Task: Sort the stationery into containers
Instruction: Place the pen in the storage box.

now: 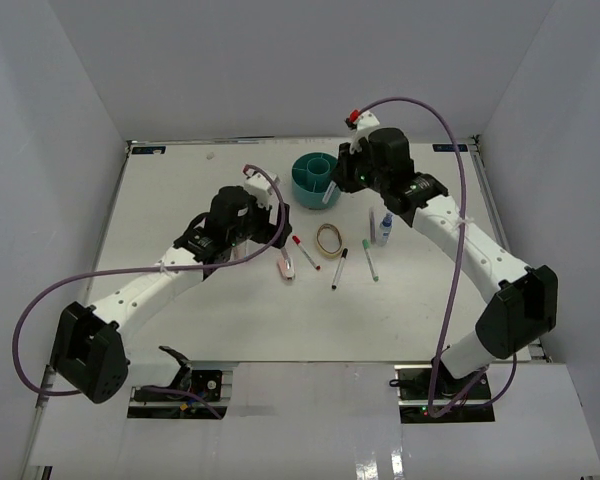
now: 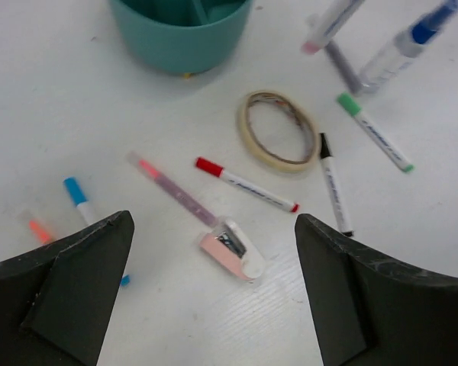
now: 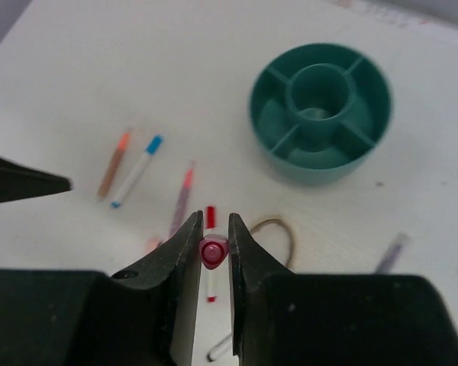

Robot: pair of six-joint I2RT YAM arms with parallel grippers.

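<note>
The compartments of the organizer are empty. The pen will next be carried outward by my right gripper, then lowered into the organizer's outer compartment on the bottle's side (image 1: pixel 329 184) (image 3: pixel 325 149).
The round teal organizer (image 1: pixel 313 176) stands at the back middle of the table, its compartments empty in the right wrist view (image 3: pixel 320 110). My right gripper (image 3: pixel 212 252) is shut on a pink-capped pen (image 3: pixel 212 252) and holds it upright in the air just right of the organizer (image 1: pixel 330 196). My left gripper (image 2: pixel 214 221) is open and empty above the pink eraser (image 2: pixel 233 252). On the table lie the tan roll of masking tape (image 2: pixel 277 130), a red pen (image 2: pixel 246 184), a pink pen (image 2: pixel 175 191), a blue pen (image 2: pixel 80 200), an orange pen (image 2: pixel 38 227), a black pen (image 2: pixel 334 183) and a green pen (image 2: pixel 374 131).
The small blue-capped clear bottle (image 1: pixel 385 228) stands right of the masking tape (image 1: pixel 330 238). White walls enclose the table on three sides. My left arm (image 1: pixel 160 280) covers the blue and orange pens in the top view.
</note>
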